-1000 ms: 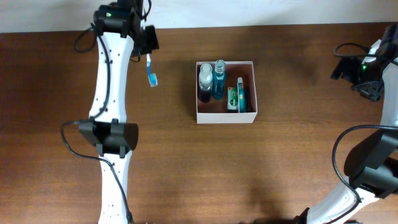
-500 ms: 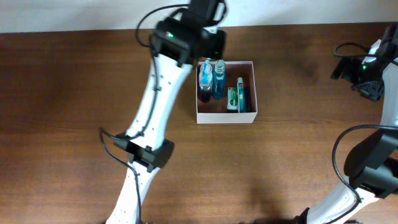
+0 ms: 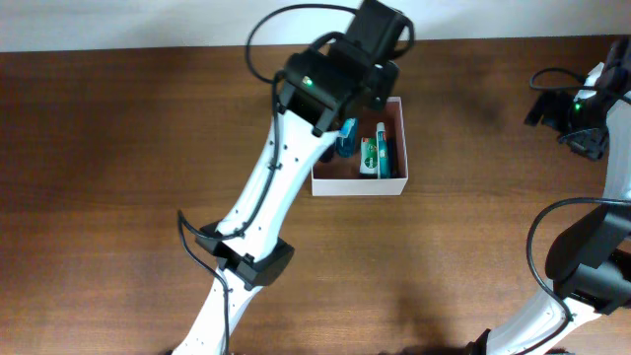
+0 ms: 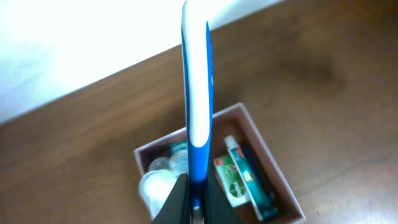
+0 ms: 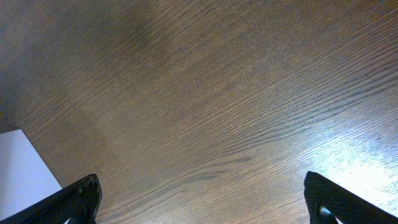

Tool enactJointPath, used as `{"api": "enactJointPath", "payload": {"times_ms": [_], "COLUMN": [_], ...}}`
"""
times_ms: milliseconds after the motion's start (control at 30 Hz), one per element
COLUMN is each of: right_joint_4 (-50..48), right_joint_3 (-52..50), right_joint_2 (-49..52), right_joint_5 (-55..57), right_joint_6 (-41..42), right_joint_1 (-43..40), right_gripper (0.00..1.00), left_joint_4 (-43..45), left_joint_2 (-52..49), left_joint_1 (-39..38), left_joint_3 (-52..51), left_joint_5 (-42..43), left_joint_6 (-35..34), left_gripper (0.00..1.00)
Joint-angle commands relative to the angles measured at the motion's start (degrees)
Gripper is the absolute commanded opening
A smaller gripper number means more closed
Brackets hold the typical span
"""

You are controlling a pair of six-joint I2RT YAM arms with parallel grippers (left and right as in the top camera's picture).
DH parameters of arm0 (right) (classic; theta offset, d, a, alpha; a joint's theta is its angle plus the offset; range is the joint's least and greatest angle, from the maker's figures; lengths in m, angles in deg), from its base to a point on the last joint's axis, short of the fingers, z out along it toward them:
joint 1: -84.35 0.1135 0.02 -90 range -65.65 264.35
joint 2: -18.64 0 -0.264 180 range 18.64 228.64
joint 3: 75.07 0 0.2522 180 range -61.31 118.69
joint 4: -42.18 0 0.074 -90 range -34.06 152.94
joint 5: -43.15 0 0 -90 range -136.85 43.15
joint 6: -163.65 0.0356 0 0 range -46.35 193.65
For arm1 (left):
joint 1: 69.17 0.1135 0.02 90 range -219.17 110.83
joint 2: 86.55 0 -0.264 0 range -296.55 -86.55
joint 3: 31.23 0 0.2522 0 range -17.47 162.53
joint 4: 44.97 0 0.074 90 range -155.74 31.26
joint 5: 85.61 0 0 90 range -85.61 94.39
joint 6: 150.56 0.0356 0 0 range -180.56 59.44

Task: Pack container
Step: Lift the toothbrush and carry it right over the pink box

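The container's bare bottom shows at the gap between blue bottle and green box (image 4: 212, 174), so I will next lower my left gripper into the container and let go of the toothbrush (image 4: 197, 93) there.
The container (image 3: 361, 185) is a square white-walled box with a pinkish-brown inside, at the table's back centre. It holds a blue bottle (image 3: 346, 143), a green and white soap box (image 3: 370, 156) and a white-capped bottle (image 4: 158, 186). My left gripper (image 4: 198, 198) is shut on a blue and white toothbrush (image 4: 197, 93) and holds it above the container (image 4: 283, 180). In the overhead view the left arm (image 3: 340, 79) covers the container's left part. My right gripper (image 5: 199, 208) is open and empty over bare wood at the far right.
The right arm (image 3: 592, 108) sits at the table's right edge. A white wall runs behind the table's far edge (image 3: 148, 49). A white surface (image 5: 18, 174) shows at the lower left of the right wrist view.
My left arm swung right from the back left with the toothbrush and now hangs over the container. The right arm has not moved.
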Motion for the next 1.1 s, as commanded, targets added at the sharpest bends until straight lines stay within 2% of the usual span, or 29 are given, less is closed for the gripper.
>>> {"api": "enactJointPath", "payload": {"times_ms": [0, 100, 200, 400, 667, 1067], "right_joint_4": [-0.02, -0.02, -0.02, -0.02, -0.02, -0.02], "right_joint_3": [0.96, 0.96, 0.96, 0.96, 0.96, 0.96], "right_joint_2": [0.09, 0.09, 0.09, 0.09, 0.09, 0.09], "right_joint_5": [0.33, 0.33, 0.33, 0.33, 0.33, 0.33], "right_joint_6": [0.63, 0.63, 0.63, 0.63, 0.63, 0.63], "right_joint_1": [0.0, 0.0, 0.0, 0.0, 0.0, 0.0], "right_gripper": [0.99, 0.99, 0.99, 0.99, 0.99, 0.98], "left_joint_4": [1.07, 1.16, 1.22, 2.08, 7.19, 13.7], "left_joint_2": [1.88, 1.77, 1.62, 1.62, 1.62, 1.62], "left_joint_1": [-1.7, -1.95, -1.73, -1.55, -1.51, -0.7], "left_joint_3": [0.13, -0.55, -2.23, -7.89, -18.93, -29.09], "left_joint_5": [3.72, 8.04, 12.22, 12.7, 12.52, 11.63], "left_joint_6": [9.44, 16.41, 19.58, 19.8, 19.89, 17.75], "left_gripper": [0.01, 0.01, 0.01, 0.01, 0.01, 0.02]}}
